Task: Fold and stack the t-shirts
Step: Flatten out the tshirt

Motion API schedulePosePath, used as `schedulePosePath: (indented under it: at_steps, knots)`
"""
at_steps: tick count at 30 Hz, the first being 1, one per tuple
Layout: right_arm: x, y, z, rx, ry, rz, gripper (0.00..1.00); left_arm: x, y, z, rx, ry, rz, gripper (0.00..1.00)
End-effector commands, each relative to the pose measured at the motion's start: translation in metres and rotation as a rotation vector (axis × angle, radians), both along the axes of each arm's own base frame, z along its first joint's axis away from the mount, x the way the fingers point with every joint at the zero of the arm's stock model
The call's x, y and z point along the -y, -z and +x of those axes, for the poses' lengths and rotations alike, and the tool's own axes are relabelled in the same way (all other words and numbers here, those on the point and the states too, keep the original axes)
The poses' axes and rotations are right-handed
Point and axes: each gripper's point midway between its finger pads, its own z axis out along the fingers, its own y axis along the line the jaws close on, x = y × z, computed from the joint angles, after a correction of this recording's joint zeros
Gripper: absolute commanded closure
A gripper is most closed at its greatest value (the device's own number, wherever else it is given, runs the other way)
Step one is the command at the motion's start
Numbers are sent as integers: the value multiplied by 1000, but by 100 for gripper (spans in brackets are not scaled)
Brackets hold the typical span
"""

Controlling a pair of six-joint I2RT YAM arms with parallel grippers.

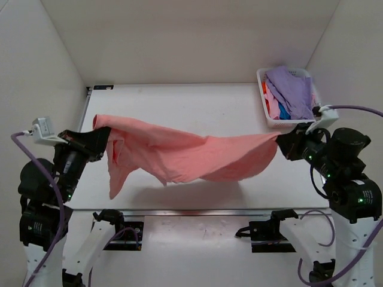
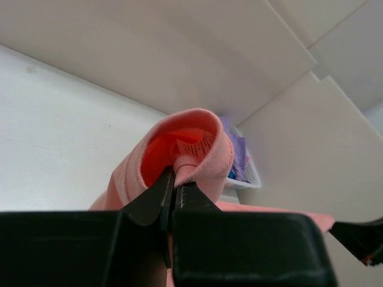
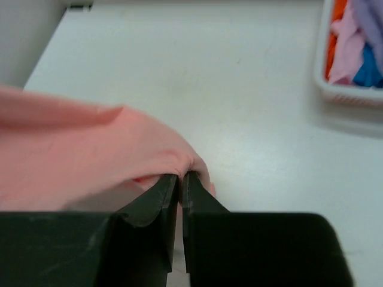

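Observation:
The shirt is still hanging in the air above the bare table beside the basket. My right gripper needs to lower outward over that table next and open.
A salmon-pink t-shirt [image 1: 191, 156] hangs stretched in the air between my two grippers above the table. My left gripper [image 1: 100, 135] is shut on its ribbed collar [image 2: 197, 156] at the left end. My right gripper [image 1: 281, 142] is shut on the cloth's other end [image 3: 173, 158]. The shirt sags in the middle and a flap hangs down at the left [image 1: 116, 176]. More t-shirts, lavender-purple [image 1: 293, 89], pink, blue and orange-red, lie heaped in a white basket [image 1: 263, 104] at the back right.
The white table [image 1: 197, 104] lies under the hanging shirt. Pale walls close in the back and both sides. The basket also shows in the right wrist view [image 3: 335, 89] and the left wrist view [image 2: 251, 179].

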Motion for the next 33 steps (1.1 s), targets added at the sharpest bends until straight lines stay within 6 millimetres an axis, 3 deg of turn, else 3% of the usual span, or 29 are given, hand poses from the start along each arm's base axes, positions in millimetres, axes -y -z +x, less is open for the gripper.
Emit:
schedulePosePath:
  at_steps: [1,2,3,6,7,8,9,10,11,12,13,14,15,16,17,18,19,21,22,24,25,26,27,28,31,33]
  knots:
    - [-12,-29,30,122,-95,19,100,3,47,18,-147,-22,-31,100]
    - [-20,-27,37,106,-112,33,100,5,46,23,-135,-22,-51,100]
    - [-22,-27,51,119,-106,31,100,9,59,35,-165,-18,-56,100]
    - [-36,-21,112,110,-92,18,100,1,91,74,-234,-91,-86,100]
    - [-39,-33,129,152,-95,39,100,-8,115,93,-292,-136,-78,100]
    - [-39,-24,157,116,-82,46,100,-13,136,111,-338,-181,-74,100]
    - [-44,-5,191,66,-86,65,100,-17,144,123,-346,-213,-66,100]
    - [-42,-16,210,97,-60,64,100,-24,170,137,-406,-267,-13,100]
    - [-45,-8,243,73,-43,50,100,-34,190,153,-453,-317,18,100]
    - [-43,30,278,-4,-9,5,100,-46,199,164,-466,-353,14,100]
    - [-37,12,295,30,31,-33,88,-48,222,175,-517,-349,22,90]
    - [-35,22,321,-2,60,-88,68,-55,238,186,-550,-359,13,65]
    - [-32,55,343,-77,78,-130,52,-62,245,189,-566,-375,11,65]
    - [-23,35,350,-53,119,-172,49,-62,255,191,-594,-367,22,65]
    - [-20,46,361,-76,144,-198,45,-64,263,190,-608,-368,40,60]
    - [-14,37,358,-55,162,-180,45,-64,263,189,-607,-369,51,56]
    - [-12,60,358,-94,155,-173,44,-66,265,183,-609,-378,73,51]
    - [-5,77,334,-123,164,-176,44,-65,276,169,-629,-359,119,47]
    - [-1,67,326,-94,176,-172,45,-59,281,163,-648,-339,136,47]
    - [4,96,304,-161,181,-196,49,-51,296,141,-700,-295,189,47]
    - [3,93,294,-162,178,-185,49,-49,305,129,-744,-283,204,47]
    - [2,112,282,-211,167,-199,50,-44,314,114,-781,-250,233,47]
    - [1,122,266,-238,163,-206,50,-39,321,103,-798,-230,232,49]
    - [-2,120,256,-227,157,-216,51,-34,327,93,-826,-204,224,49]
    - [-6,162,216,-310,139,-230,52,-26,359,58,-922,-160,221,52]
    - [-13,172,200,-329,121,-221,53,-25,371,46,-962,-147,239,50]
